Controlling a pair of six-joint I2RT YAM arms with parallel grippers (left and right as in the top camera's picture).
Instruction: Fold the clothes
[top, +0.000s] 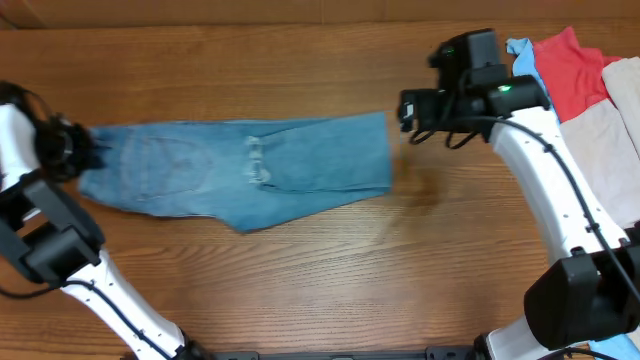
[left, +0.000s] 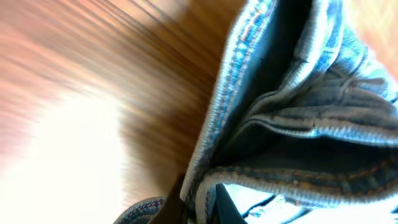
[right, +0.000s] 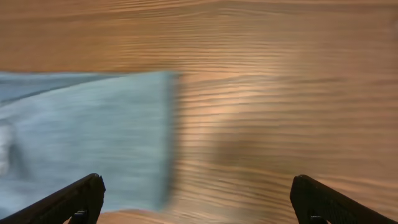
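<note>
The jeans (top: 240, 170) lie with their legs folded back, so I should lift my left gripper across to let go of the waistband over the folded legs (top: 358, 153), to its right in the overhead view.
The light blue denim jeans (top: 240, 170) lie folded lengthwise across the wooden table, waist at the left, legs folded back with their ends at the middle. My left gripper (top: 85, 152) is shut on the jeans' waistband (left: 249, 180), whose stitched edge sits between its fingers (left: 202, 202). My right gripper (top: 408, 112) is open and empty, just right of the fold in the legs (right: 93, 143), which it does not touch. In the right wrist view its fingers (right: 199, 199) spread wide, with the jeans' folded edge and the bare wood beside it showing between them.
A pile of other garments lies at the back right: a light blue one (top: 522, 60), a red one (top: 572, 68) and a beige one (top: 615, 120). The table's wood (top: 330, 270) shows in front of the jeans.
</note>
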